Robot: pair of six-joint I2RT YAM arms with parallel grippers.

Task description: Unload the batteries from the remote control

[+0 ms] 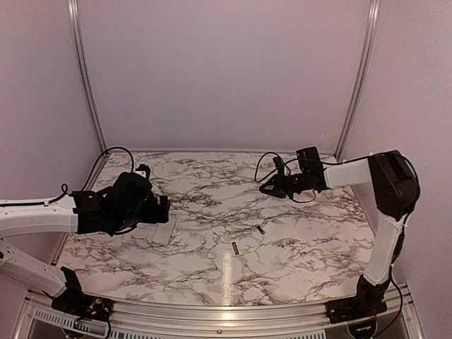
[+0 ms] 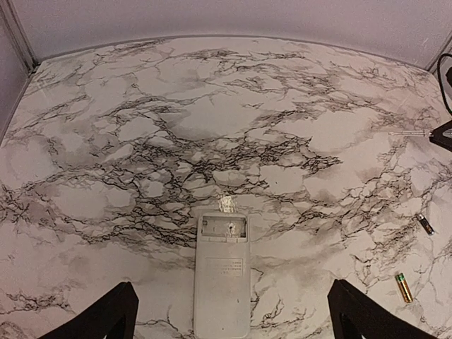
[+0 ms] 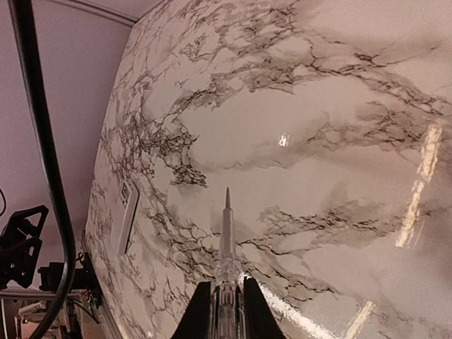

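My right gripper lowers the clear pointed tool (image 3: pixel 226 226) onto the bare marble table below next and releases it, since the remote's compartment is already empty.
The white remote control (image 2: pixel 222 272) lies flat on the marble table with its open compartment (image 2: pixel 224 226) facing up and nothing in it. It also shows in the top view (image 1: pixel 164 227) and the right wrist view (image 3: pixel 127 215). Two batteries (image 1: pixel 260 229) (image 1: pixel 235 248) lie loose on the table right of it, one dark (image 2: pixel 424 224), one gold-ended (image 2: pixel 403 287). My left gripper (image 2: pixel 231 296) is open, its fingers wide either side of the remote and above it. My right gripper (image 3: pixel 227 289) is shut on a clear pointed tool (image 3: pixel 226 226), held above the table at the back right (image 1: pixel 267 188).
The marble table (image 1: pixel 296 261) is ringed by pale walls and aluminium posts (image 1: pixel 85 78). Cables loop by both arms (image 1: pixel 265 164). A bright light streak lies on the table near the front edge (image 1: pixel 227 272).
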